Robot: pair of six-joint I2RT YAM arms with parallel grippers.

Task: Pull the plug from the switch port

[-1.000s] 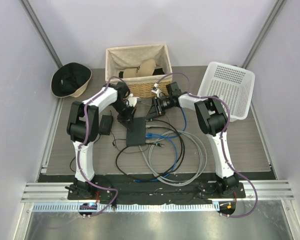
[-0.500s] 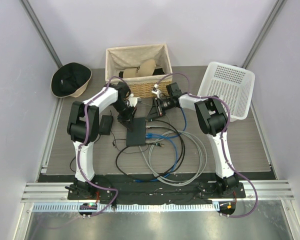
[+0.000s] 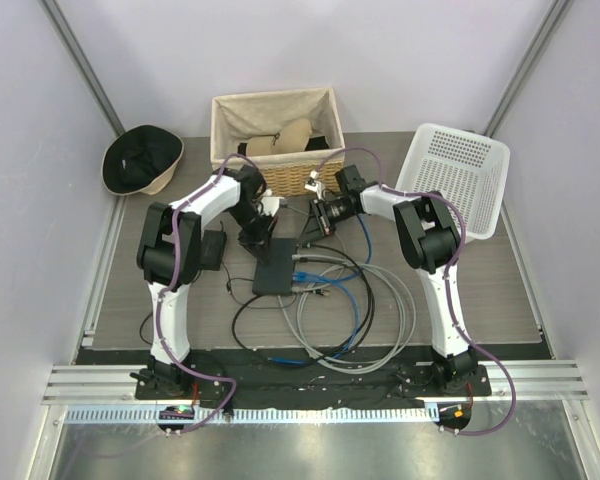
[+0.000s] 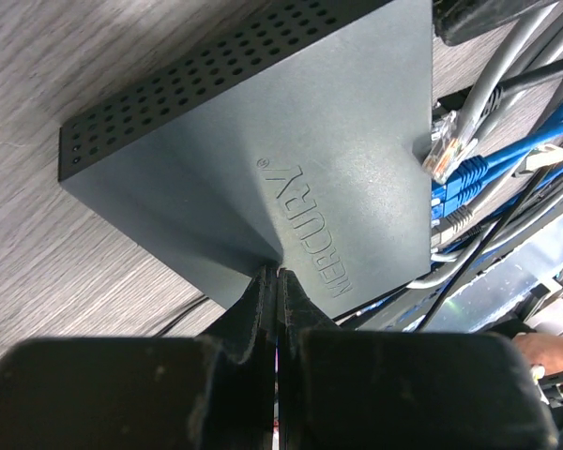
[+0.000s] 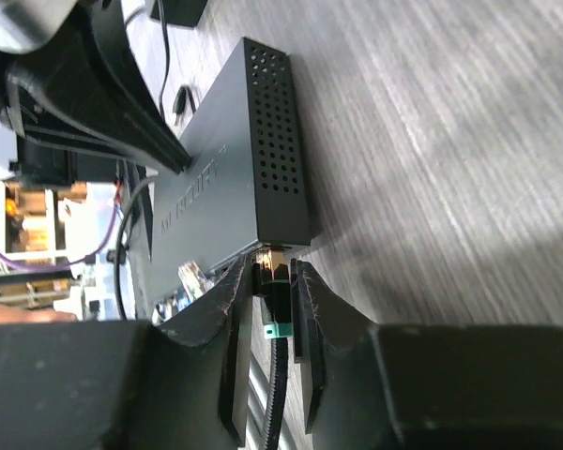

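The robot's right gripper will rise, pulling the still-seated plug out toward the white basket, which is to its right in the top view, and let go of it there.
The switch [image 3: 273,268] is a flat black box lying mid-table; it also shows in the left wrist view [image 4: 263,122] and the right wrist view [image 5: 216,187]. My left gripper [image 4: 277,272] is shut and empty, its tips pressed on the switch's top face near its far edge [image 3: 259,243]. My right gripper [image 5: 272,272] is closed on a black plug [image 5: 274,295] with a gold tip and a green band. The plug sits in a port at the switch's corner. In the top view the right gripper [image 3: 304,233] is at the switch's far right corner and hides the plug.
Blue and clear network plugs [image 4: 455,169] fill the other ports. Coils of grey, blue and black cable [image 3: 350,310] lie right of the switch. A small power brick [image 3: 212,250] lies to its left. A wicker basket [image 3: 276,140], a white basket [image 3: 455,180] and a hat [image 3: 143,160] stand behind.
My left gripper has barely moved on the switch's top. My right gripper has shifted slightly at the switch's far right corner. The switch has shifted a little towards the near side.
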